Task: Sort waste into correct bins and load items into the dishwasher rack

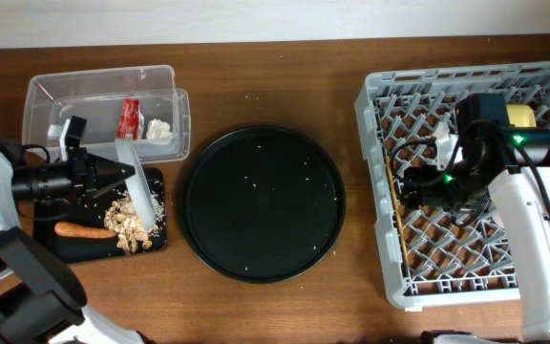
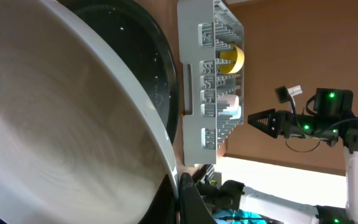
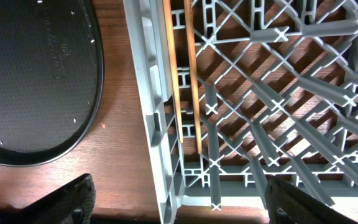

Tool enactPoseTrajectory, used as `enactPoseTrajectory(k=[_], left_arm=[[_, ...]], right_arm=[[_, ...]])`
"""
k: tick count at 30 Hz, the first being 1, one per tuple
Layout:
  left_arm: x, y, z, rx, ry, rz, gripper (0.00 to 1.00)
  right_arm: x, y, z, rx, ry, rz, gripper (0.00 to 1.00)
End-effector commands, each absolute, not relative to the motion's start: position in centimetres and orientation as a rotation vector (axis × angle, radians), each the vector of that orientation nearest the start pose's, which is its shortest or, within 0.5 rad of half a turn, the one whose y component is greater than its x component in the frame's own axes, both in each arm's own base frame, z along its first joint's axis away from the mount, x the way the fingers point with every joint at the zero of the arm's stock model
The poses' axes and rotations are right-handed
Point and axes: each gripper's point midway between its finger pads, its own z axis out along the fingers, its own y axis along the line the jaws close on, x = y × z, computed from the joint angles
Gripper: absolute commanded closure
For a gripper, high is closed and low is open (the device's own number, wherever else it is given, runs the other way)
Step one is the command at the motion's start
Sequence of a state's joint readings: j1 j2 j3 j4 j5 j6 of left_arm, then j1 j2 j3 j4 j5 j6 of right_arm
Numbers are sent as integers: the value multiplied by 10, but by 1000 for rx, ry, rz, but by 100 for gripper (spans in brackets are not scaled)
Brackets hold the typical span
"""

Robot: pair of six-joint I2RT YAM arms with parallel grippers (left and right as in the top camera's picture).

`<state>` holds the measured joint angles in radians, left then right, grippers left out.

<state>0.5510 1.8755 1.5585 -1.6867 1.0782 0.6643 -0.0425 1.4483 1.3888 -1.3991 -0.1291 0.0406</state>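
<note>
My left gripper will next carry the plate (image 1: 141, 196) to the right in the overhead view, to the large round black tray (image 1: 258, 201), then lower and release it there, because the tray is free of dishes.
My left gripper (image 1: 120, 173) is shut on the rim of the round pale grey plate (image 1: 141, 196), holding it tilted on edge over the flat black tray (image 1: 65, 247). Beige food scraps (image 1: 127, 222) and the orange carrot (image 1: 82, 229) lie on that tray. In the left wrist view the plate (image 2: 55, 124) fills the left part of the frame, with the jaws (image 2: 179, 199) pinching its edge. The clear tub (image 1: 103, 76) holds the red wrapper (image 1: 129, 118) and white tissue (image 1: 159, 129). My right gripper (image 1: 416, 186) (image 3: 185, 208) is open and empty over the rack (image 1: 447, 277). Two chopsticks (image 3: 182, 74) lie along the rack's left side. The yellow bowl (image 1: 521, 115) is in it.
The large round black tray (image 1: 261, 203) lies between the bins and the rack, dotted with crumbs; it also shows in the right wrist view (image 3: 36, 74). The rack (image 3: 278, 93) stands close to the table's right edge. A pale cup-like item (image 1: 444, 140) sits in the rack.
</note>
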Motion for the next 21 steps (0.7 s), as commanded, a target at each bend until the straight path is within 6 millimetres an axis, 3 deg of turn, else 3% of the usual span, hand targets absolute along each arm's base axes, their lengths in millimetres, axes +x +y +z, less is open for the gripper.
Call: enactPoseTrajectory(k=[1,6,10,11,14,16,18,19,21], left_arm=[[328,32,210,-251,2392,-1475,100],[326,41,214,-242,2356,-1454,100],[322,27,225,-222,2354,-1492,100],[321,13,231,-157,2364,-1488,100],[317,-56,250,146,2443,-1429,100],[330,-84,219,144,2684,-1174,100],[340,-131,194,301,2799,-847,100],[340,-152,185,392,2818,-680,100],[321,-202,168,597,2837,-490,100]], right_arm=[[265,8,182,104,3011,179,14],[264,8,181,105,3018,179,13],[264,8,181,105,3018,180,13],[264,8,181,105,3018,180,13],[264,8,181,105,3018,180,13],[264,8,181,105,3018,180,13],[264,8,181,105,3018,180,13],[264,8,181,106,3018,180,13],[264,8,181,110,3018,181,13]])
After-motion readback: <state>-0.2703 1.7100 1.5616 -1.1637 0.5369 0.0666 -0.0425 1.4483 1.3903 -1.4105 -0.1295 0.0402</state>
